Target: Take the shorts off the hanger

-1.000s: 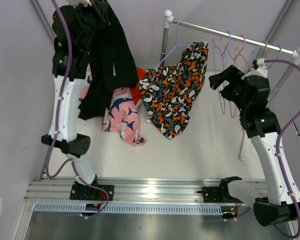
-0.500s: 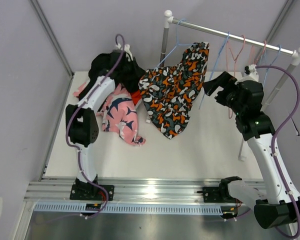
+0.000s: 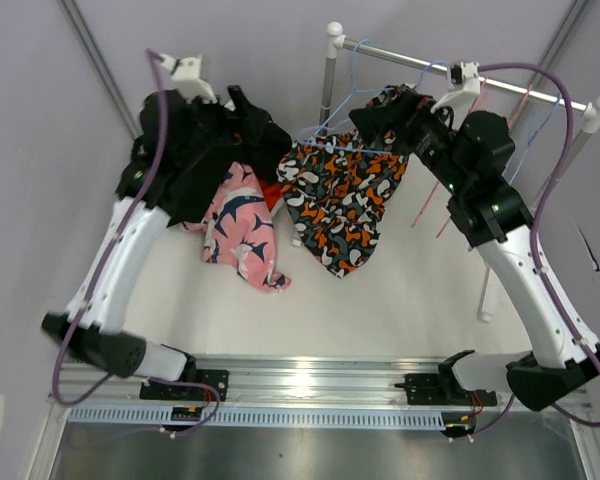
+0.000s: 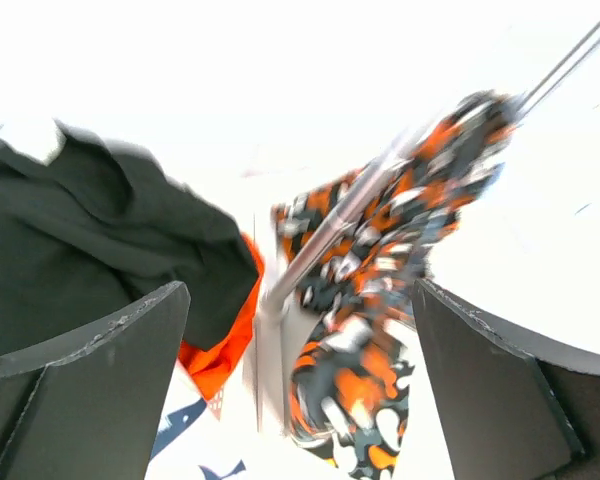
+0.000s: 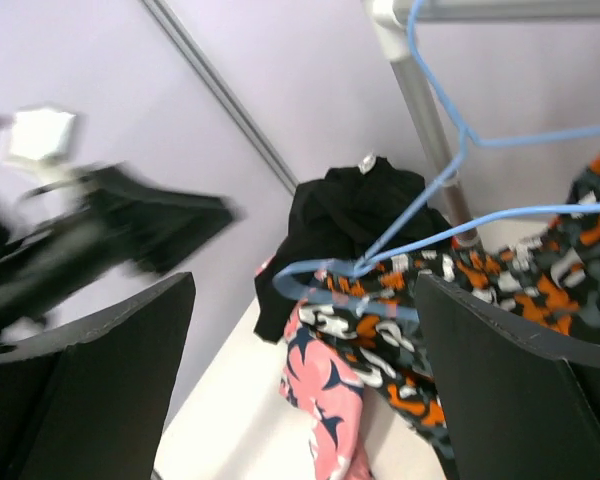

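Next, the right gripper shifts to the left in the top view onto the blue hanger's heap-side arm point(image 3: 336, 112), because its wire shows bare above the patterned shorts point(image 3: 345, 195).
The orange, black and white patterned shorts point(image 3: 345, 195) hang on a blue hanger point(image 3: 330, 128) at the left end of the rail point(image 3: 500, 88). My right gripper point(image 3: 372, 118) is open just right of that hanger point(image 5: 380, 268), with nothing between its fingers point(image 5: 305, 290). The black shorts point(image 3: 265, 140), pink shorts point(image 3: 238, 225) and orange-red shorts point(image 3: 273, 190) lie in a heap on the table at the back left. My left gripper point(image 3: 248, 108) hovers open and empty above the heap; its wrist view shows the black shorts point(image 4: 90, 240) and patterned shorts point(image 4: 380, 300).
The rack's upright post point(image 3: 330, 70) stands between the heap and the hanging shorts. Several bare pink and blue hangers point(image 3: 528, 112) hang further right on the rail. The purple walls close in on the left and behind.
My left gripper lowered the black shorts onto the heap, let go, opened and lifted away. My right arm swung left along the rail to the patterned shorts' hanger.
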Available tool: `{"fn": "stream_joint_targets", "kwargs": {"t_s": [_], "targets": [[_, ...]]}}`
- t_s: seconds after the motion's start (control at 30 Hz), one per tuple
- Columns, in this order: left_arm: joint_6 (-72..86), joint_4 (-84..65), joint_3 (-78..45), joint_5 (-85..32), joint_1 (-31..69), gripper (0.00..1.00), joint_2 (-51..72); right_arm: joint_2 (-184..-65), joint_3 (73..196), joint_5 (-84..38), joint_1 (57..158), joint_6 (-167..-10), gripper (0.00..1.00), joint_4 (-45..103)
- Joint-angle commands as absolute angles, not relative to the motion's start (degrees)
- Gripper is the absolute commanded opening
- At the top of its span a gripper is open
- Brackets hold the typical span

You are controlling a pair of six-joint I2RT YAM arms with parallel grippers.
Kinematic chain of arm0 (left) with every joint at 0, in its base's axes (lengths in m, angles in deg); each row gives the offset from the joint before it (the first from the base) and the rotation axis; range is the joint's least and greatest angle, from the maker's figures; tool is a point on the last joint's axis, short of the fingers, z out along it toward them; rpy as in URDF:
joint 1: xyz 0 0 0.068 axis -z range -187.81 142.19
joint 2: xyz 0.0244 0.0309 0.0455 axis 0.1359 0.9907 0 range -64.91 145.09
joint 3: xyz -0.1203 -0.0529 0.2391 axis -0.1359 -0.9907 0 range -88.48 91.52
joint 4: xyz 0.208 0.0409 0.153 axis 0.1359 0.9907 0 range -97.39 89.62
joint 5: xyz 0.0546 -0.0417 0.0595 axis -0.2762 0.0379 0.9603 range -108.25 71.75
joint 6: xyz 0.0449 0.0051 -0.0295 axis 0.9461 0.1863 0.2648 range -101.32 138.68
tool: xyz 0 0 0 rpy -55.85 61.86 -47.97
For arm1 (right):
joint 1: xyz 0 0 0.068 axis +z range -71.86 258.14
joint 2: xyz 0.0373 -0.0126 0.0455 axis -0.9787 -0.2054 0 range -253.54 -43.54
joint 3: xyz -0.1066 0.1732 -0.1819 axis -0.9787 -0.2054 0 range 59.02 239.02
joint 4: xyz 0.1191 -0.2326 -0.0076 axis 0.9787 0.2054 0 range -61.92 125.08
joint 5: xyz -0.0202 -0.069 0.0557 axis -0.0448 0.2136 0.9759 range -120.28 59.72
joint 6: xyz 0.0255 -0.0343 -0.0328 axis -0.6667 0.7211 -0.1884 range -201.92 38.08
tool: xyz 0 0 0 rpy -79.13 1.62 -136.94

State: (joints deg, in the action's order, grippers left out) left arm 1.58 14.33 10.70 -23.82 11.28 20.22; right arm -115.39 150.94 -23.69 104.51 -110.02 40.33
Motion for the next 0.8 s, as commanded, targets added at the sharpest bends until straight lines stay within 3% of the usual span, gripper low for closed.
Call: {"fn": "stream_joint_targets", "kwargs": {"t_s": [0.0, 0.3, 0.77], "targets": [[4.35, 17.13, 3.92, -20.45, 11.26, 0.99, 8.61, -121.22, 158.14, -26.76, 106.09, -107.84, 0.99, 39.59], [9.1, 13.19, -21.21, -20.27, 11.26, 0.99, -11.63, -131.23, 161.84, -30.2, 107.58, -108.81, 0.99, 34.33], [7.61, 8.26, -30.47, -23.53, 11.09, 0.99, -16.3, -141.53, 163.08, -35.82, 110.05, -107.23, 0.95, 26.5]]}}
